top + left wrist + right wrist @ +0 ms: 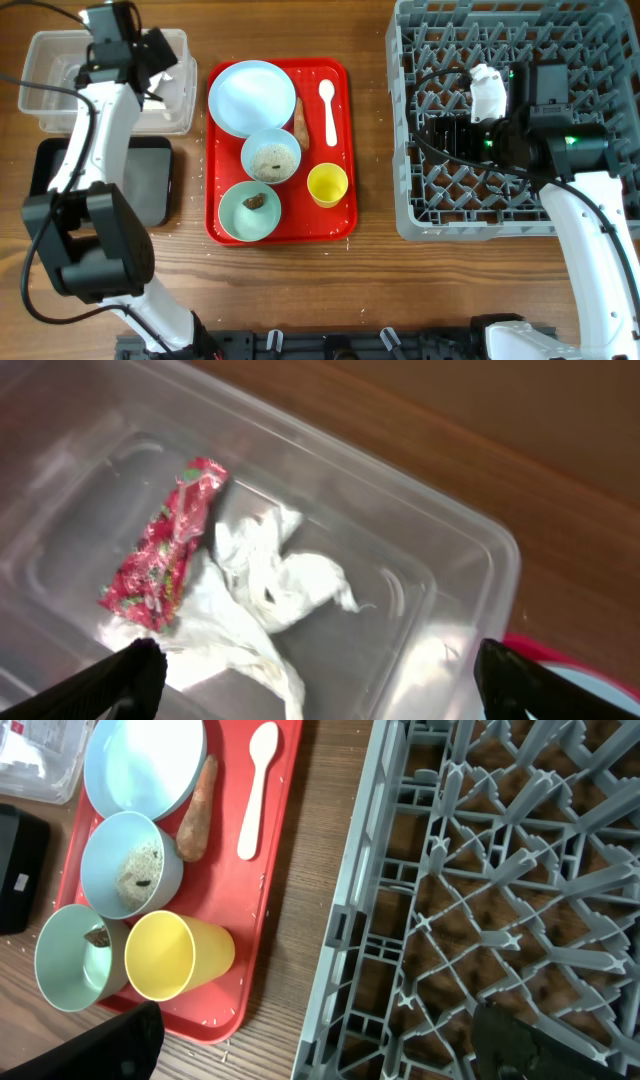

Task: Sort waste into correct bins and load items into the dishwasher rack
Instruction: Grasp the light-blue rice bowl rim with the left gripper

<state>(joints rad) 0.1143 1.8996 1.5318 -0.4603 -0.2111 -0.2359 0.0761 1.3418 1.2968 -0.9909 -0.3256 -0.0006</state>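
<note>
My left gripper crosses to the right in the overhead view next and comes down onto the rim of the light blue bowl, where bare tray leaves room.
My left gripper (318, 685) is open and empty above the clear tub (48, 105), where the red-and-white wrapper (165, 545) and crumpled white paper (265, 585) lie. My right gripper (318, 1045) is open and empty over the left edge of the grey dishwasher rack (590, 60). On the red tray (335, 222) sit the light blue plate (252, 96), the light blue bowl (270, 156) with rice grains, the pale green bowl (249, 210) with a brown lump, the yellow cup (327, 184), the white spoon (329, 110) and the brown stick (300, 122).
The shallow black tray (150, 180) lies in front of the clear tub at the left. Loose rice grains are scattered on the red tray and on the wood near its front edge. The right arm (590, 230) reaches along the rack's front right.
</note>
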